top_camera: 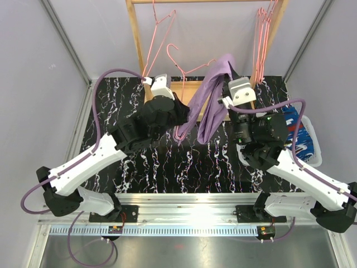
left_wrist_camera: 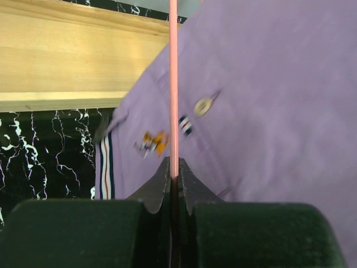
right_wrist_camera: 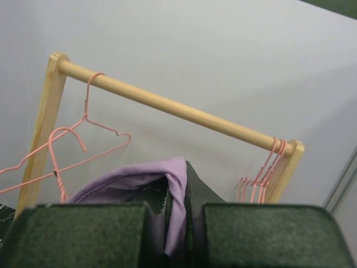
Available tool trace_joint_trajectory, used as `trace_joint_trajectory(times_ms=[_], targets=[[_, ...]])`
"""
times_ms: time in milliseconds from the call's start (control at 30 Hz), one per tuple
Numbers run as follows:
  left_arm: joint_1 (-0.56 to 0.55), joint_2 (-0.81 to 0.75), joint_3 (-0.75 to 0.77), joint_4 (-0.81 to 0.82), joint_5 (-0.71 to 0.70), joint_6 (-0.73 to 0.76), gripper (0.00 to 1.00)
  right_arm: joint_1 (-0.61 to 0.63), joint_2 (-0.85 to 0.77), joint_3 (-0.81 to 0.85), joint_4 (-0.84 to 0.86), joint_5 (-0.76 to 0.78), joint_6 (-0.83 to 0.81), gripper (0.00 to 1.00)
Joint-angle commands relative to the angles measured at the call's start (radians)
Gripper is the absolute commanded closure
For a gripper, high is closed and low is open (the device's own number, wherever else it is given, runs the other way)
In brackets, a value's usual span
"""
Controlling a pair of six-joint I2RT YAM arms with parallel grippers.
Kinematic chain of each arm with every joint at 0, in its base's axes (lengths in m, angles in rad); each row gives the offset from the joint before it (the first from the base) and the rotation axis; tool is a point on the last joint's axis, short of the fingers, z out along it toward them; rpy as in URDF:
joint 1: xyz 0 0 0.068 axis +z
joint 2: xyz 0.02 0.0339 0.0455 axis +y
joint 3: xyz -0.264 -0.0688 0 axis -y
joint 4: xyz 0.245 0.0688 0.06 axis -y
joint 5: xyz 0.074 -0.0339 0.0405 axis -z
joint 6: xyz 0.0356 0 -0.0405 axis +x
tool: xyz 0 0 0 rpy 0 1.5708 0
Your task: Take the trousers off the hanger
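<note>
The trousers [top_camera: 213, 97] should next go toward the right in the top view, then down over the white bin [top_camera: 304, 143] for my right gripper to release, since another pair lies there.
The lilac trousers [top_camera: 213, 97] hang in the air in front of the wooden rack, draped over a pink wire hanger [top_camera: 187, 70]. My left gripper [top_camera: 182, 114] is shut on that hanger's thin wire [left_wrist_camera: 173, 84], with the lilac cloth [left_wrist_camera: 268, 111] and its button right behind it. My right gripper [top_camera: 228, 71] is shut on the top fold of the trousers [right_wrist_camera: 134, 181], and the cloth is pinched between its fingers [right_wrist_camera: 178, 178]. A second pair of trousers, dark blue with a pattern [top_camera: 295, 137], lies in a bin at the right.
The wooden rack's rail [right_wrist_camera: 167, 106] carries one pink hanger [right_wrist_camera: 89, 120] at its left end and several [right_wrist_camera: 262, 181] at its right end. The rack's wooden base [left_wrist_camera: 67, 61] stands on the black marbled table [top_camera: 145, 162]. A white bin [top_camera: 315, 148] stands at the table's right edge.
</note>
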Motion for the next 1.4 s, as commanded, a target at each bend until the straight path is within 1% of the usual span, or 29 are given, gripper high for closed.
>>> trace_joint_trajectory(times_ms=[0,167,267,400,533,667,733,767,833,867,1000,1100,1133,1200,1233,1300,1367], targets=[[0.000,-0.061,-0.018,0.068,-0.016,-0.005,1.00,0.006,-0.041,0.103,0.103,0.018,-0.097,1.00],[0.002,-0.081,-0.085,0.085,-0.016,-0.010,1.00,0.006,-0.043,0.195,0.049,0.076,-0.174,1.00],[0.000,-0.086,-0.108,0.089,-0.010,-0.010,1.00,0.004,-0.037,0.278,-0.035,0.130,-0.193,1.00],[0.000,-0.095,-0.136,0.100,-0.004,-0.005,1.00,0.006,-0.027,0.330,-0.073,0.194,-0.245,1.00],[0.002,-0.130,-0.170,0.100,-0.009,0.001,1.00,0.006,-0.049,0.335,-0.110,0.275,-0.283,1.00],[0.003,-0.173,-0.197,0.097,-0.024,0.019,1.00,0.006,-0.115,0.280,-0.165,0.366,-0.299,1.00],[0.003,-0.183,-0.199,0.088,-0.025,0.027,1.00,0.006,-0.159,0.258,-0.233,0.438,-0.276,1.00],[0.003,-0.190,-0.199,0.085,-0.025,0.035,1.00,0.006,-0.179,0.220,-0.247,0.484,-0.265,1.00],[0.003,-0.192,-0.197,0.083,-0.024,0.042,1.00,0.004,-0.219,0.169,-0.279,0.512,-0.231,1.00],[0.003,-0.193,-0.194,0.080,-0.019,0.050,1.00,0.004,-0.254,0.104,-0.288,0.536,-0.210,1.00],[0.003,-0.190,-0.173,0.065,0.004,0.068,1.00,0.004,-0.296,-0.036,-0.230,0.604,-0.239,1.00],[0.003,-0.193,-0.160,0.057,0.016,0.076,1.00,0.001,-0.299,-0.121,-0.143,0.658,-0.262,1.00],[0.003,-0.196,-0.159,0.056,0.021,0.078,1.00,-0.002,-0.290,-0.144,-0.124,0.670,-0.245,1.00],[0.003,-0.202,-0.159,0.053,0.022,0.079,1.00,-0.016,-0.265,-0.153,-0.159,0.704,-0.193,1.00],[0.003,-0.202,-0.157,0.049,0.024,0.081,1.00,-0.029,-0.229,-0.159,-0.155,0.719,-0.175,1.00],[0.003,-0.202,-0.147,0.040,0.031,0.085,1.00,-0.097,-0.186,-0.167,-0.156,0.760,-0.155,1.00],[0.003,-0.206,-0.139,0.030,0.033,0.090,1.00,-0.153,-0.147,-0.175,-0.159,0.794,-0.092,1.00]])
